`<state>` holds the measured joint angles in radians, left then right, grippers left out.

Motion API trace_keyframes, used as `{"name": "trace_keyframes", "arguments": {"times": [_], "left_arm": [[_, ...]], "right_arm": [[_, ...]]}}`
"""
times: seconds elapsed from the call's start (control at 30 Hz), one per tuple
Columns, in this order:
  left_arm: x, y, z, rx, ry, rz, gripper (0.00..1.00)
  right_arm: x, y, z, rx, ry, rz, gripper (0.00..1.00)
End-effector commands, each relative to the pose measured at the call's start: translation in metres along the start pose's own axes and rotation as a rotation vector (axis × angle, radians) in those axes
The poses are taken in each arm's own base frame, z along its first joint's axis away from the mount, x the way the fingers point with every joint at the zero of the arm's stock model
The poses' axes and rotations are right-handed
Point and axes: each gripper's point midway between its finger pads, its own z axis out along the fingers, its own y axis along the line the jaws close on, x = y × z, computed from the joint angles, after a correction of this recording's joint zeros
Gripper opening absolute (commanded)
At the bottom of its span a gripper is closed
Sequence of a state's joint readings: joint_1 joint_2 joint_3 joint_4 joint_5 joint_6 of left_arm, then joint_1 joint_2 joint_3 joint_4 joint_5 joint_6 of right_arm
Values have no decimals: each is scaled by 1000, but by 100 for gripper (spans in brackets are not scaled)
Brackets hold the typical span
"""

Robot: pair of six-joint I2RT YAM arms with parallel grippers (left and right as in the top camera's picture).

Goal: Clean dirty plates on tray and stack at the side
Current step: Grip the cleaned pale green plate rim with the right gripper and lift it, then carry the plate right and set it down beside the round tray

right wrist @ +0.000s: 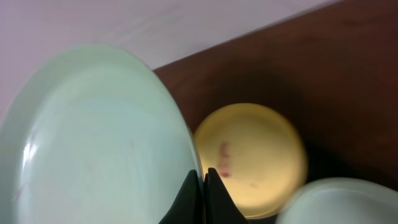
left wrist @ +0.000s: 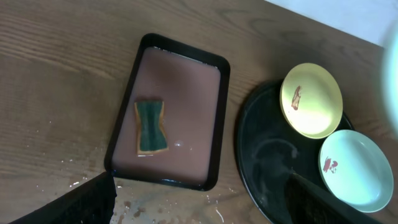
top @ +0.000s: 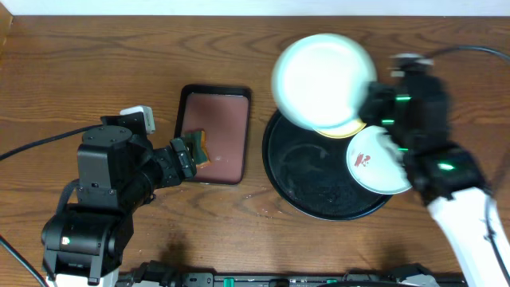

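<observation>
The bare wood clear of smeared plates is below my right gripper and to its right in the overhead view, so I will swing the plate there, lower and release it.
My right gripper (right wrist: 202, 177) is shut on the rim of a mint-blue plate (top: 323, 80), holding it lifted above the back of the black tray (top: 307, 187); the plate fills the left of the right wrist view (right wrist: 93, 137). A pale yellow plate (left wrist: 311, 99) with a red smear lies on the tray, mostly hidden under the lifted plate in the overhead view (top: 344, 130). A second mint-blue plate (top: 376, 161) with a red smear lies on the tray's right side. My left gripper (left wrist: 199, 205) is open and empty, above the reddish-brown tray.
A rectangular reddish-brown tray (top: 215, 131) with a black rim stands left of the black tray. A green and tan sponge (left wrist: 151, 126) lies in it. Water drops spot the wood (left wrist: 186, 202) in front of it.
</observation>
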<state>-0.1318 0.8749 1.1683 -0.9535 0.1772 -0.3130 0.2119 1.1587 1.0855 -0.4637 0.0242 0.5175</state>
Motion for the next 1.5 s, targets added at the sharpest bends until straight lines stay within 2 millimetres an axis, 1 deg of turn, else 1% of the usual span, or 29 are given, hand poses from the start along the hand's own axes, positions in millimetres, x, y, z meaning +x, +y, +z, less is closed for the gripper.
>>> {"name": "trace_keyframes", "arguments": {"times": [0.0,0.03,0.1,0.17,0.23,0.3,0.37,0.47,0.57,0.63,0.7,0.77,0.87,0.9,1.0,1.03,1.07,1.1,1.13,1.2,1.23,1.3,1.33,1.37,1.4,1.43,1.47], "left_arm": [[-8,-2,-5,1,-25,9,87],[-8,-2,-5,1,-25,9,87],[-8,-2,-5,1,-25,9,87],[-8,-2,-4,0,-23,9,87],[-8,-1,-2,-1,-18,8,87],[-8,-1,-1,-3,-15,8,87],[-8,-1,0,-4,-11,7,87],[-8,-1,1,-5,-9,7,87],[-7,-1,2,-7,-5,7,87],[-7,-1,2,-7,-5,6,88],[-7,-1,2,-7,-5,7,87],[-7,-1,2,-7,-4,6,87],[-7,0,3,-9,0,6,87],[-7,0,4,-9,1,6,87],[-7,0,6,-12,8,5,87],[-7,0,7,-14,13,4,88],[-6,1,8,-15,15,4,88],[-6,1,9,-16,19,3,87],[-6,1,10,-17,21,3,88],[-6,1,11,-18,26,2,88],[-6,1,12,-19,28,2,88],[-6,2,13,-21,32,1,88],[-5,2,13,-22,34,1,88],[-5,2,14,-22,35,1,88],[-5,2,14,-23,37,1,88],[-5,2,14,-23,37,1,87],[-5,2,14,-23,38,1,88]], "right_arm": [[-30,-48,-32,28,-50,184,1],[-34,-70,-39,67,-57,230,1],[-35,-112,-52,140,-53,325,1],[-28,-159,-64,247,-38,422,1],[-18,-201,-75,356,-21,499,1],[-8,-238,-83,443,-1,574,1],[-2,-262,-84,480,8,653,1],[1,-295,-79,532,4,704,1],[11,-329,-74,622,20,738,1],[22,-350,-71,697,44,751,1],[38,-371,-71,799,86,760,1],[55,-384,-68,861,139,767,1],[80,-395,-53,873,234,790,1],[84,-398,-50,874,251,792,1],[86,-400,-42,843,278,746,1],[84,-399,-40,821,276,728,12],[78,-395,-35,775,264,713,30],[72,-389,-31,727,251,705,43],[63,-380,-26,663,229,702,51],[43,-358,-18,521,193,658,62],[33,-343,-14,436,179,620,69],[21,-314,-10,329,172,576,72],[20,-301,-10,308,184,552,73],[23,-290,-11,303,210,516,72],[30,-283,-13,320,246,480,69],[38,-278,-14,354,283,459,66],[46,-276,-16,397,321,444,60]]}}
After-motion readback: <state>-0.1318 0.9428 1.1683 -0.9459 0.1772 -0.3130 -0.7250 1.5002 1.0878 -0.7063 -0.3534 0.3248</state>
